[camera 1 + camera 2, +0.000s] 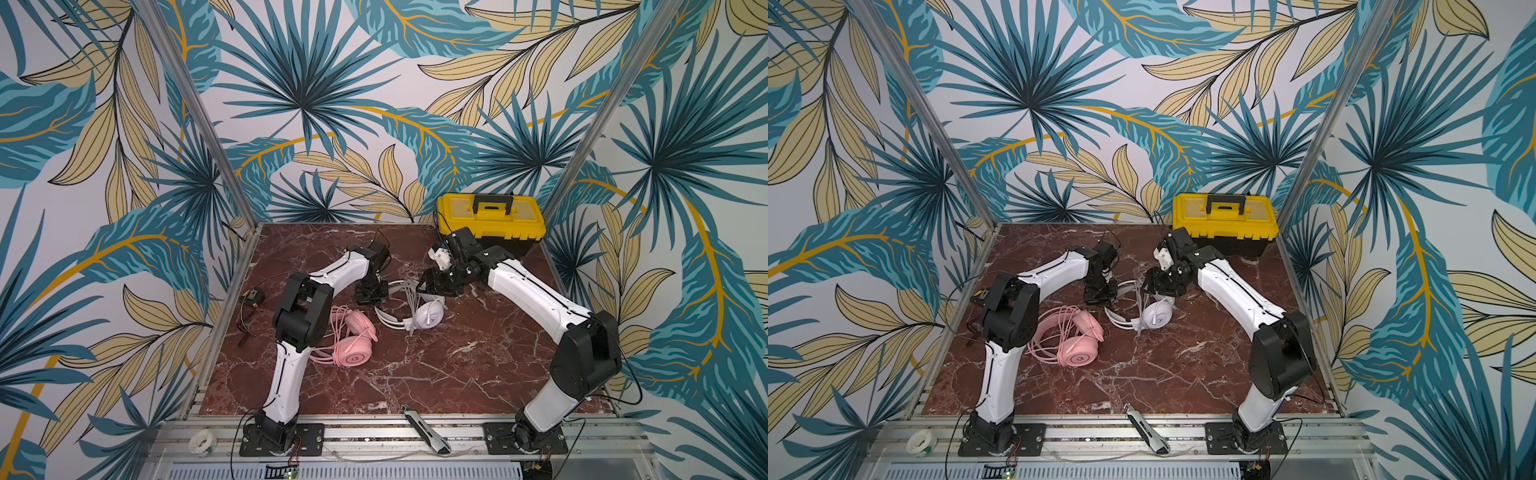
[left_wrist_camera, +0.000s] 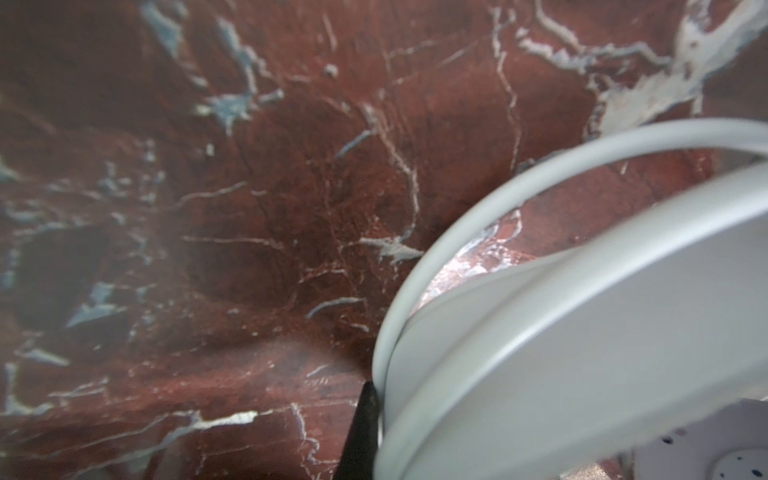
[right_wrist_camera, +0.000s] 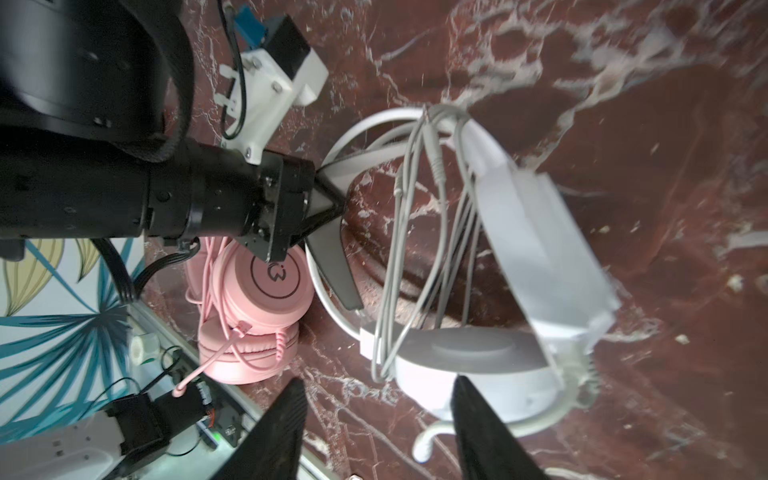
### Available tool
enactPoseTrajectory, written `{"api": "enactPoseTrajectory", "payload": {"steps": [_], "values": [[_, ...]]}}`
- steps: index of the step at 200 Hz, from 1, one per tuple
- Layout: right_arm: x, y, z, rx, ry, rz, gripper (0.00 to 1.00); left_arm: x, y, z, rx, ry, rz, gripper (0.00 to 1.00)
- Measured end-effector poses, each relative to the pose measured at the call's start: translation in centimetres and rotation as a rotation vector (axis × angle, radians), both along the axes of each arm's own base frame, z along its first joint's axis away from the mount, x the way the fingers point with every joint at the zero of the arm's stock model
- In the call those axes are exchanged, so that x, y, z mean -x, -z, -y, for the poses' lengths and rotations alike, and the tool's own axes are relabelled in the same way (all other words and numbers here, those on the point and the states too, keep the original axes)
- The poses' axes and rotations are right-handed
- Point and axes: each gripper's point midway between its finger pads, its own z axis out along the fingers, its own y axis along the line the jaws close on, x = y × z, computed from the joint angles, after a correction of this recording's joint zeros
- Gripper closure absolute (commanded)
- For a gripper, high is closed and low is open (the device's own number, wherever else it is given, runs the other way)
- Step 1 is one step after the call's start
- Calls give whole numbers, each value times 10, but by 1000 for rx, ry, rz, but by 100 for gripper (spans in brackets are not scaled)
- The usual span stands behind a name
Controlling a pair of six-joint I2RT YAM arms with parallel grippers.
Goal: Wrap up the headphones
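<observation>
Clear tabletop lies beyond the white earcup from my left gripper, so next I need to move that gripper slightly back and away from the pink headphones (image 1: 353, 353) to let go of the headband.
The white headphones (image 1: 428, 316) lie mid-table, with their grey cable (image 3: 415, 232) looped several times around the headband. My left gripper (image 1: 371, 296) is shut on the headband's far side; in the left wrist view one black finger (image 2: 360, 428) presses against the headband (image 2: 582, 332). My right gripper (image 3: 378, 415) hovers just above the white earcup (image 3: 469, 365), open with nothing between its fingers. The pink headphones (image 1: 353, 353) lie to the left by the left arm, their pink cable coiled on them (image 3: 266, 282).
A yellow toolbox (image 1: 490, 220) stands at the back right, just behind the right arm. A utility knife (image 1: 428, 432) and a tape roll (image 1: 201, 442) lie on the front rail. A small black and yellow object (image 1: 254, 297) sits at the left edge.
</observation>
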Motion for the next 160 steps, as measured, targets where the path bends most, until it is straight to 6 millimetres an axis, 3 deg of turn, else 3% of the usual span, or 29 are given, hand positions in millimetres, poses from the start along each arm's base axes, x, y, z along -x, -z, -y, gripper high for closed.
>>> {"api": "enactPoseTrajectory", "payload": {"steps": [45,85,113,160], "values": [[-3,11,-12,-39,29,-27,69,3,2,2,-4,-29,-16,92],[-6,46,-17,2,36,-94,75,4,3,11,2,-41,-23,91],[-4,68,-11,62,43,-134,76,5,4,24,15,-34,-26,89],[0,78,10,184,48,-133,82,11,4,44,40,-11,-38,88]]}}
